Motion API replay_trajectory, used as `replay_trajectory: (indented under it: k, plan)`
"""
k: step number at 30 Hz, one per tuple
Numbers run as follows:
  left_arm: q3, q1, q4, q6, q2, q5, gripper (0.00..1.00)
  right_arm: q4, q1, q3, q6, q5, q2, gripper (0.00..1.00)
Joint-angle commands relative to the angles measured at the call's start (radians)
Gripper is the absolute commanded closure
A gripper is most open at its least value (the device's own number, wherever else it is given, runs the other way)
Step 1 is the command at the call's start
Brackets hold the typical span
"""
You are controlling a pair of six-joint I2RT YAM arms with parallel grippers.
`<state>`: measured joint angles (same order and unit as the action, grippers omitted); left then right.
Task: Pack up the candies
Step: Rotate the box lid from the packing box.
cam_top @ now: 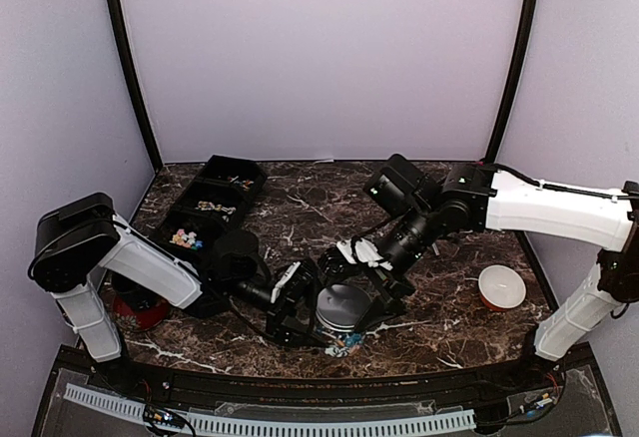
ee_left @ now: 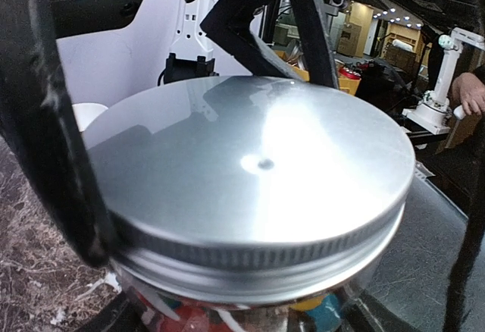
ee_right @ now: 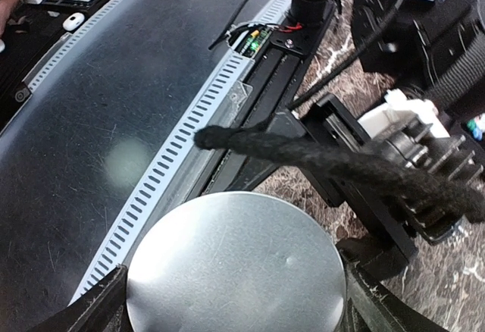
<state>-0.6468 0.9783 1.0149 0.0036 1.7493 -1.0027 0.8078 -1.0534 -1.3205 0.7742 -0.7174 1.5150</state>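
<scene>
My left gripper should next swing the jar outward and down and let go of it once my right gripper has it by the lid, because the lid covers the jar.
A glass jar with a flat silver lid (cam_top: 339, 309) stands near the table's front edge. Through the glass below the lid I see candies (ee_left: 326, 309) in mixed colours. More candies (cam_top: 186, 240) lie in a black tray at the back left. My left gripper (cam_top: 310, 322) comes in from the left, its fingers (ee_left: 53, 158) closed on the jar's body under the lid. My right gripper (cam_top: 354, 292) reaches down from the right. Its fingers (ee_right: 95, 305) sit against opposite sides of the lid's rim (ee_right: 235, 271).
The black tray (cam_top: 225, 193) has several compartments. A white round dish on an orange base (cam_top: 500, 287) sits at the right. A red object (cam_top: 140, 307) lies under the left arm. A white slotted rail (cam_top: 270, 422) runs along the front. A black cable (ee_right: 341, 165) crosses above the lid.
</scene>
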Motion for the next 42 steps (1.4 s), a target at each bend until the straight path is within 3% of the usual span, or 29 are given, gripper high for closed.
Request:
replay_trajectory:
  k: [1,18,29,40,42]
  plan:
    - [0.012,-0.007,0.005,0.015,-0.075,0.281,0.33,-0.109,-0.005,0.006,-0.17,0.054,0.013,0.15]
    - [0.087,-0.007,0.094,-0.007,-0.116,0.675,0.33,-0.271,-0.004,0.051,-0.559,0.397,-0.007,0.19]
    - [0.113,-0.007,0.139,0.009,-0.123,0.678,0.33,-0.292,-0.004,0.079,-0.56,0.418,-0.016,0.2]
    - [0.138,-0.007,0.185,0.03,-0.117,0.627,0.33,-0.316,0.027,0.104,-0.553,0.431,-0.075,0.02]
    - [0.142,-0.007,0.194,0.032,-0.116,0.619,0.33,-0.318,0.036,0.106,-0.553,0.437,-0.09,0.02]
